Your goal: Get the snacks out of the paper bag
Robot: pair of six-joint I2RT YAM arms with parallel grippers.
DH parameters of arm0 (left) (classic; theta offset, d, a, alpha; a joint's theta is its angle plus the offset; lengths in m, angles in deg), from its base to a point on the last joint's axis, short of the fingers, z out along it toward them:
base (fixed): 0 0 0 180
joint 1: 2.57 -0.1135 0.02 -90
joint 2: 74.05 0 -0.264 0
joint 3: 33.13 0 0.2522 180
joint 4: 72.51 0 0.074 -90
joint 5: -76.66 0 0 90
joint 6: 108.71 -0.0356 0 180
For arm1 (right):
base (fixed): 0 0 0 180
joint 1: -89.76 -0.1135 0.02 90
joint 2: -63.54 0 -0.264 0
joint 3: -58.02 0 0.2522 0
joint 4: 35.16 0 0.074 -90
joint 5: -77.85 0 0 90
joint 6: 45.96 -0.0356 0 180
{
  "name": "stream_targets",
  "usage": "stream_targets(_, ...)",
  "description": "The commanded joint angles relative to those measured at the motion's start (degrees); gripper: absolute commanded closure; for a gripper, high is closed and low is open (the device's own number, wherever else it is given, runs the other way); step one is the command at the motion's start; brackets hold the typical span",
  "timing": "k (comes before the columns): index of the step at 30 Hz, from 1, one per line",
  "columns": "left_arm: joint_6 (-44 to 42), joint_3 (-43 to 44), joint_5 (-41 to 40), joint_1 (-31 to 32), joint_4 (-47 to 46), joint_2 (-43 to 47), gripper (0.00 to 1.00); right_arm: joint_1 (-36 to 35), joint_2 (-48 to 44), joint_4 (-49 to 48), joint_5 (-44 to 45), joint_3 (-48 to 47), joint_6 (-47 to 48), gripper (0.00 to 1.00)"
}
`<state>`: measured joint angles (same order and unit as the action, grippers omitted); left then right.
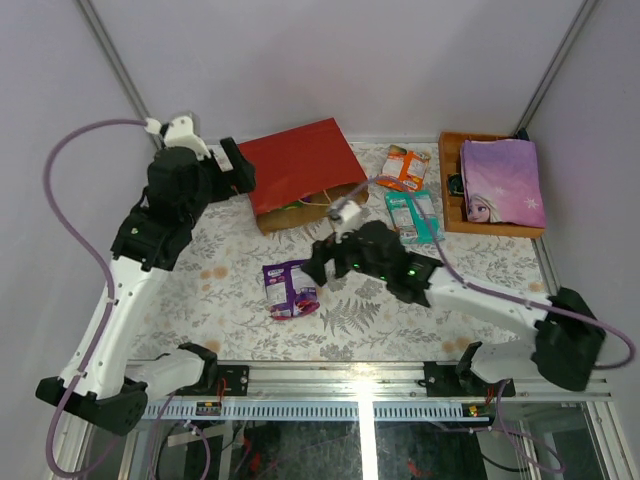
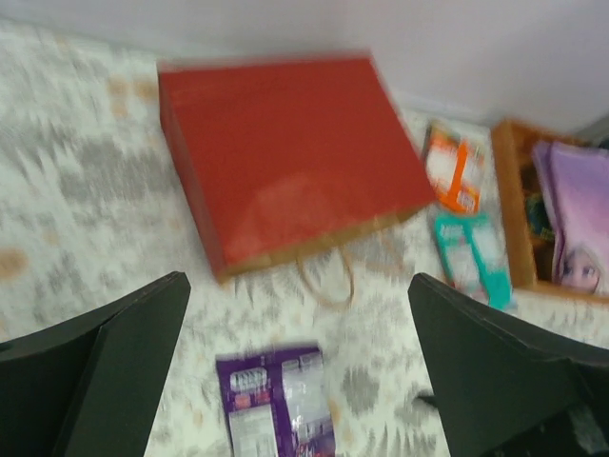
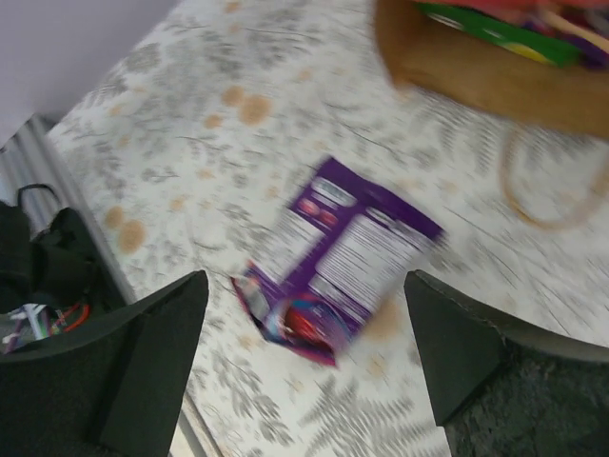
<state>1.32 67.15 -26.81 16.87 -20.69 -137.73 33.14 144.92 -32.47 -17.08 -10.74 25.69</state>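
Next, my left gripper moves back and down from beside the bag (image 1: 300,165) onto the purple packet's closer side edge, since the packet lies flat.
The red paper bag (image 1: 300,165) lies flat at the back of the table, its brown open mouth and cord handles (image 1: 325,198) facing the near side. A green packet (image 3: 495,29) shows inside the mouth. A purple packet (image 1: 290,288) lies in front of the bag, and an orange packet (image 1: 405,165) and a teal packet (image 1: 412,215) lie to its right. My left gripper (image 1: 238,168) hangs open and empty, high by the bag's left edge; its view shows the bag (image 2: 285,152) and the purple packet (image 2: 276,400). My right gripper (image 1: 318,265) is open and empty just above the purple packet (image 3: 333,257).
An orange wooden tray (image 1: 450,185) at the back right holds a flat purple princess-printed item (image 1: 500,180). The floral tablecloth (image 1: 220,300) covers the table. Grey walls close the back and sides. A metal rail (image 1: 360,380) runs along the near edge.
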Motion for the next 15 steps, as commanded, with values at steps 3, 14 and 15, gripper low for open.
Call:
stream_targets(3,13.6,-23.0,7.4,-0.3,-0.5,7.7,0.0,7.8,-16.8,-0.2,5.4,16.4,-6.7,0.04)
stream_targets(14,20.7,-44.4,14.7,-0.3,-2.9,7.8,0.11,10.6,-22.8,2.1,6.0,21.5,-6.1,0.01)
stream_targets(15,20.9,-45.3,15.1,-0.2,-4.0,7.3,0.13,10.6,-23.1,1.6,5.9,22.0,-6.4,0.02)
